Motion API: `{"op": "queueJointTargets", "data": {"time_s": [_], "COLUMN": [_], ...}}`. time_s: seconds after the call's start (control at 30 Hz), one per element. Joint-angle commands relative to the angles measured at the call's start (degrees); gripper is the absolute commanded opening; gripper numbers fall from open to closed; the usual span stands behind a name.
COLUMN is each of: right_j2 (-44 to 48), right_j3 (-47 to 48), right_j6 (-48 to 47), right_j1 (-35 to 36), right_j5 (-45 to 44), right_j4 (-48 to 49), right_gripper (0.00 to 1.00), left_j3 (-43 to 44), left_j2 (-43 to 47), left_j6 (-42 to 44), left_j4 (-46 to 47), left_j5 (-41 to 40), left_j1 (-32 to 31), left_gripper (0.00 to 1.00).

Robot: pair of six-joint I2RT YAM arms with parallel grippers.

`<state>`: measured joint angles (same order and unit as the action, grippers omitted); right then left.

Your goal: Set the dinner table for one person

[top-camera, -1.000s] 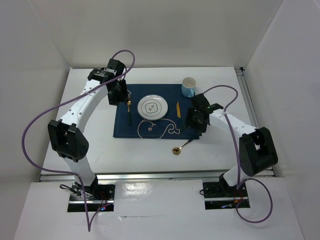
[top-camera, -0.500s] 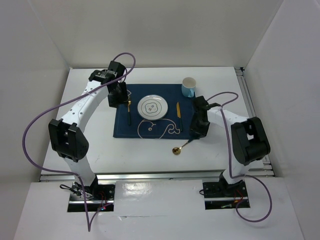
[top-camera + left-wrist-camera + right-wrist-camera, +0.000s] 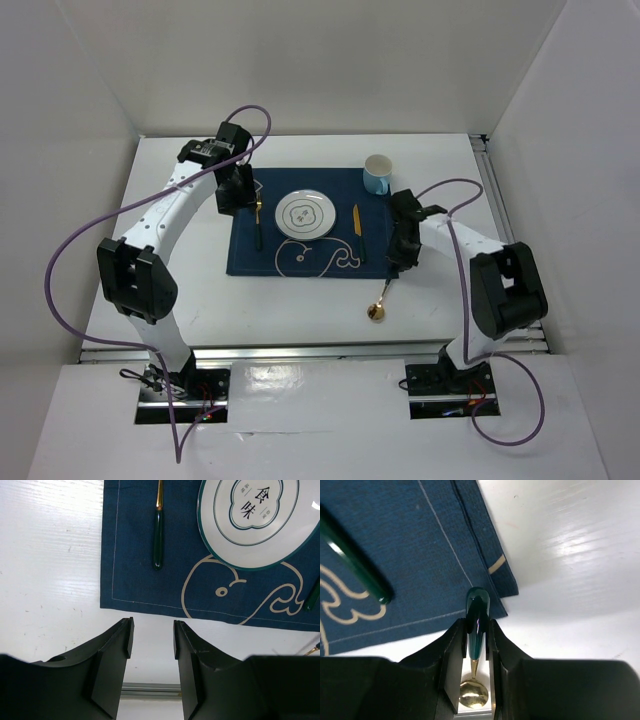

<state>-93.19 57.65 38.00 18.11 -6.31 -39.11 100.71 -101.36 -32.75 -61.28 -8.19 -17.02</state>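
The spoon's handle sticks out over the mat's corner, so next I need to move my right gripper to the right in the top view and let go of the spoon on bare tabletop.
The white dinner table point(image 3: 180, 290) carries a navy whale placemat point(image 3: 250, 255). On the mat lie a white plate point(image 3: 305, 214), a green-handled fork point(image 3: 258, 228) to its left and a green-handled knife point(image 3: 359, 235) to its right. A pale blue cup point(image 3: 377, 174) stands at the mat's back right corner. My right gripper point(image 3: 398, 262) is shut on the green handle of a gold spoon point(image 3: 476, 625). The spoon's bowl point(image 3: 375, 311) points toward the table's front, off the mat's front right corner. My left gripper point(image 3: 238, 192) is open and empty, raised above the mat's left side point(image 3: 152, 637).
A metal rail point(image 3: 300, 350) runs along the table's front edge. White walls stand close on the left, back and right. Purple cables loop from both arms. The left wrist view shows the fork handle point(image 3: 158, 540) and the plate point(image 3: 255, 515).
My right gripper has closed on the spoon's handle and turned it. The spoon's bowl swung from the left front toward the right front. The left arm has not moved.
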Motion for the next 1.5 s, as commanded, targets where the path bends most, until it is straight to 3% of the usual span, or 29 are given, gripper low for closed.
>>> {"op": "queueJointTargets", "data": {"time_s": [0.0,0.17,0.3,0.5,0.73,0.8,0.97,1.03,1.17,1.47], "right_j2": [5.99,8.02,6.36,2.41,-7.26,-9.2,-9.65,-7.89,-4.47,3.98], "right_j3": [1.06,3.61,5.99,5.63,13.1,14.06,15.04,13.12,8.29,-5.61], "right_j6": [-3.53,-4.78,-2.05,-0.91,2.6,3.13,-1.51,-3.54,-6.53,-5.3], "right_j1": [-0.35,-0.35,-5.52,-20.27,-29.17,-30.5,-30.5,-30.5,-30.5,-28.57], "right_j5": [-2.4,-8.53,-14.26,-1.53,6.11,7.53,9.21,9.21,7.98,19.92], "right_j4": [-3.33,-7.28,-10.81,-1.77,2.99,4.56,5.1,5.8,5.8,10.63], "right_gripper": [0.0,0.0,0.0,0.0,0.02,0.11,0.59,0.71,0.74,0.73], "left_j3": [1.77,2.3,2.82,2.83,2.83,2.83,2.83,2.83,2.83,2.83], "left_j2": [1.34,0.81,0.81,0.81,1.34,1.87,1.87,1.87,1.34,0.2], "left_j6": [1.38,1.38,1.38,1.9,1.9,1.9,1.9,1.9,1.9,1.9], "left_j4": [0.37,0.37,0.37,0.37,-0.16,-0.16,-0.16,-0.16,-0.16,0.37], "left_j5": [-0.25,0.28,0.28,0.8,-0.25,-0.25,-0.25,-0.25,0.36,0.89], "left_j1": [-0.12,-0.12,-0.12,-0.65,-0.65,-0.65,-0.65,-0.65,-0.65,-1.18], "left_gripper": [0.54,0.54,0.54,0.54,0.54,0.54,0.54,0.54,0.54,0.54]}}
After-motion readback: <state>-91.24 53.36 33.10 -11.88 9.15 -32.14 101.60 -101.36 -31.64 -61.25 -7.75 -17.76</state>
